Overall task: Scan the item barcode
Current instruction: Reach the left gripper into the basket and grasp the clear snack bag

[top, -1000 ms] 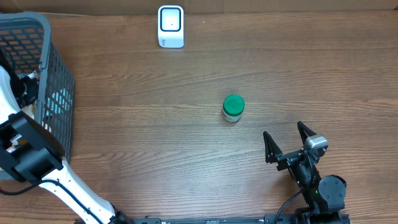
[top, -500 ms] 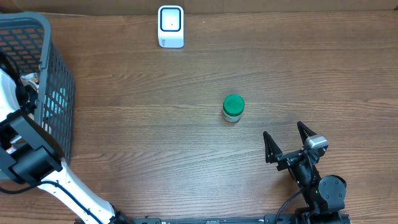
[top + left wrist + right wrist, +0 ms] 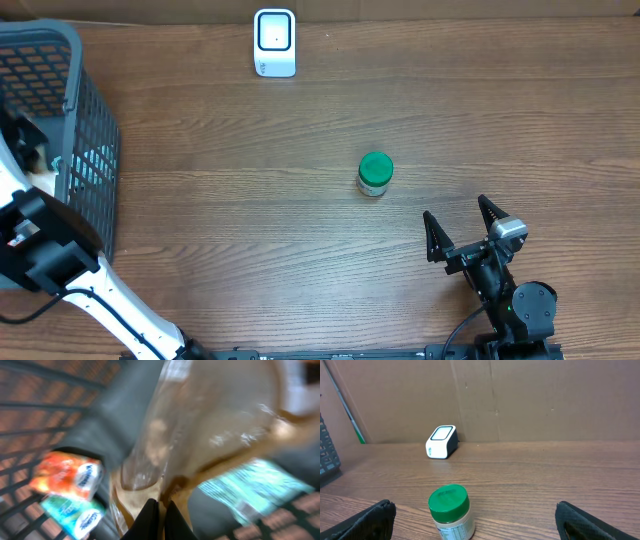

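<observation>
Bare tabletop (image 3: 268, 178) beside the jar is right of my left gripper in the overhead view, so I will next carry the bag up, across the basket's rim and down, then let go.
My left gripper (image 3: 160, 512) is inside the grey mesh basket (image 3: 85, 95), and its black fingers are shut on the thin edge of a clear plastic bag (image 3: 200, 425) with tan contents. The left wrist view is blurred and no barcode shows on the bag. From overhead only a tan patch (image 3: 38, 160) shows beside the white left arm. The white barcode scanner (image 3: 274, 42) stands at the table's far edge and also shows as a small white scanner (image 3: 441, 441) in the right wrist view. My right gripper (image 3: 455, 210) rests open near the front right, holding nothing.
A green-lidded jar (image 3: 375, 173) stands upright mid-table, just ahead of the right gripper; the same jar (image 3: 451, 512) sits between the right fingers' line of sight. Orange (image 3: 67, 477) and teal (image 3: 75, 512) packets and a teal pouch (image 3: 250, 485) lie in the basket.
The left jaws have closed onto the bag's edge. The left arm has shifted slightly inside the basket, and a tan patch now shows beside it. The right arm has not moved.
</observation>
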`<state>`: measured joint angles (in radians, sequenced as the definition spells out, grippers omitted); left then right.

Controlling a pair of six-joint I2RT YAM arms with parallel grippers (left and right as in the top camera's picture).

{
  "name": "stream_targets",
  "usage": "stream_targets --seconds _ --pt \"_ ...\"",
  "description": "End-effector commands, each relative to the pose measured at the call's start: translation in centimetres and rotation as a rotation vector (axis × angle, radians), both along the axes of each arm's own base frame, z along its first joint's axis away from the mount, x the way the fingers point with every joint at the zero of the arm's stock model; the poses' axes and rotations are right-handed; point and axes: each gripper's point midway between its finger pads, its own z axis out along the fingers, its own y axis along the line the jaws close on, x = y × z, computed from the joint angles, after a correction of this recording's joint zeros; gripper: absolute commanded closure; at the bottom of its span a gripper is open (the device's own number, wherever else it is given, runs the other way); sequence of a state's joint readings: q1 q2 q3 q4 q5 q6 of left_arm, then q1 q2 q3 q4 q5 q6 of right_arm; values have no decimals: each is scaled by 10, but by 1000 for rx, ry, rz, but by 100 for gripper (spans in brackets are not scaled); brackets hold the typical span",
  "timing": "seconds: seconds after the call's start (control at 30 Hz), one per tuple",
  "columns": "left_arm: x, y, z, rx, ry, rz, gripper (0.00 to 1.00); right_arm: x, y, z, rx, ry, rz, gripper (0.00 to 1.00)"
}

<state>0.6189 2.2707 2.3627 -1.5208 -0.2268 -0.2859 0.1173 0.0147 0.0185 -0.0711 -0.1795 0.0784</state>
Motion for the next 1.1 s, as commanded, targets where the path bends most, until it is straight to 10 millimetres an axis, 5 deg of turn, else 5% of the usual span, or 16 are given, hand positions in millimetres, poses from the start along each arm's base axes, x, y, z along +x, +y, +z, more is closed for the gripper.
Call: stream_targets --seconds 0.0,0.27,0.37,1.07 --pt "20 -8 60 40 -183 12 96 0 -1 -1 0 -7 -1 0" --pt "19 -46 174 143 -449 -63 96 0 -1 -1 0 -7 -1 0" --pt "14 -57 195 165 -492 -83 96 0 -1 -1 0 -7 -1 0" --pt "-2 -103 251 206 -626 -164 96 0 -1 -1 0 -7 -1 0"
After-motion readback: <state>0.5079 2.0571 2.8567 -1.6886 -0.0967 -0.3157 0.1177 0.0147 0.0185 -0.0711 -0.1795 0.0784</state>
